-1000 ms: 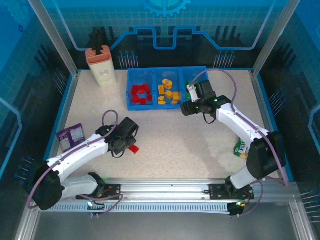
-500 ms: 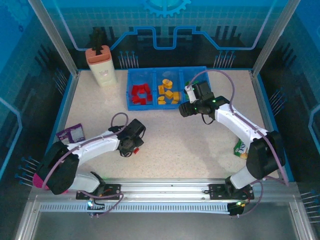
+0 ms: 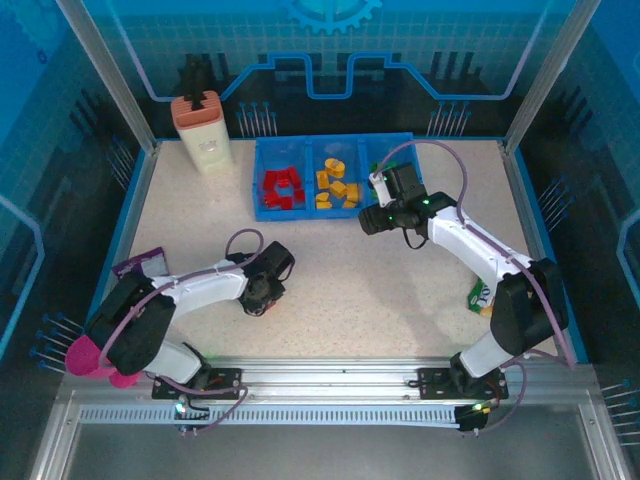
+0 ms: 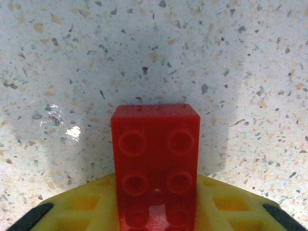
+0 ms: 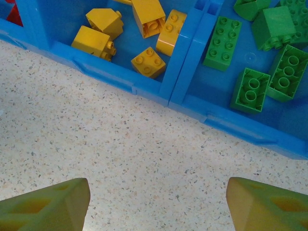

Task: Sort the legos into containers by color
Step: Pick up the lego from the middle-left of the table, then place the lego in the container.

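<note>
My left gripper rises outward to the far part of the red legos' section (image 3: 281, 157) next and releases my red lego there, since the legos inside share its color.
A red lego (image 4: 155, 159) with two rows of studs sits between the yellow fingers (image 4: 226, 207) of my left gripper (image 4: 155, 214), which is shut on it low over the speckled table. That left gripper (image 3: 265, 290) is at the table's left-centre. My right gripper (image 5: 156, 192) is open and holds nothing over bare table just in front of the blue tray (image 5: 115, 77). In the top view the right gripper (image 3: 370, 218) is by the tray's (image 3: 300, 213) front edge. Red legos (image 3: 283, 187) fill the left compartment, yellow legos (image 5: 149, 62) the middle one, and green legos (image 5: 250, 89) the right one.
A beige bottle with an orange cap (image 3: 203, 130) stands at the back left. A purple snack packet (image 3: 140, 268) lies at the left edge, a yellow-green snack bag (image 3: 483, 297) at the right under my right arm. A pink cup (image 3: 95, 357) sits at the near left corner.
My left gripper swung right and settled over the red lego, which lay beside it on the table before. The right gripper shifted slightly left along the tray front.
</note>
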`<state>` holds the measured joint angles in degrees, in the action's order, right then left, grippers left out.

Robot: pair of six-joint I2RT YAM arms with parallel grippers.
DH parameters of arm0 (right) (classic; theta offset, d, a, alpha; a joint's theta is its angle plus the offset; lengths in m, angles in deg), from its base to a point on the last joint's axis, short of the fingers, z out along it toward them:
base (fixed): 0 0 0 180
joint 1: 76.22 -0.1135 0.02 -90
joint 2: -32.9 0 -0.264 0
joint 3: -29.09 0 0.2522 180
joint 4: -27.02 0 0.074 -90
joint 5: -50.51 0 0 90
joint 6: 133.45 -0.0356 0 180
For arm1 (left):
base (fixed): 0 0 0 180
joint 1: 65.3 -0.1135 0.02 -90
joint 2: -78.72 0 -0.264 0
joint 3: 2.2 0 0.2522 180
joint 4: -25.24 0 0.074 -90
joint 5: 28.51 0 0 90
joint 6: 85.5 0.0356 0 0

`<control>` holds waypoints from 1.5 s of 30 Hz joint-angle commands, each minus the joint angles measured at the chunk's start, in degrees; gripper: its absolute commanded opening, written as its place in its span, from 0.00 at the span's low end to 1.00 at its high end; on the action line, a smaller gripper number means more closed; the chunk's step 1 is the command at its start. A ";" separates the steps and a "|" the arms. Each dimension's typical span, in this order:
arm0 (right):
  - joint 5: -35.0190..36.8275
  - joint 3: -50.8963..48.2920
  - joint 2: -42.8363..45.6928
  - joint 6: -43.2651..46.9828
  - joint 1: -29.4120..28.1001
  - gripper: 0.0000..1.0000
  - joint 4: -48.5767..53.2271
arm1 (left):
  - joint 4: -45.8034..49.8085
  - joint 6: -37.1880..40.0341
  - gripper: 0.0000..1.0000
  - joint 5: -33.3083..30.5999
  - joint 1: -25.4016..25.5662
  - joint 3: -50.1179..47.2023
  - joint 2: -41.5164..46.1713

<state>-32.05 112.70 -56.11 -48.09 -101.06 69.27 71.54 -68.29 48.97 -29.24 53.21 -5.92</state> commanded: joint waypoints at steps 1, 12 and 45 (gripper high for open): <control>1.00 1.39 -0.46 0.87 -0.56 0.76 0.31 | -6.34 2.11 0.27 3.41 -0.26 0.02 -3.75; 0.90 -1.06 0.81 -0.28 -0.02 0.77 -0.80 | 3.92 34.32 0.20 -7.97 -2.83 27.74 -9.97; 4.11 0.93 3.14 0.02 1.11 1.00 2.51 | 4.82 46.57 0.37 -1.29 -19.92 81.85 -50.89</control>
<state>-29.60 112.06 -54.54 -47.90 -100.53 70.37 74.81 -22.13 46.39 -48.19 133.36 -55.71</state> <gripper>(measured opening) 0.997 0.359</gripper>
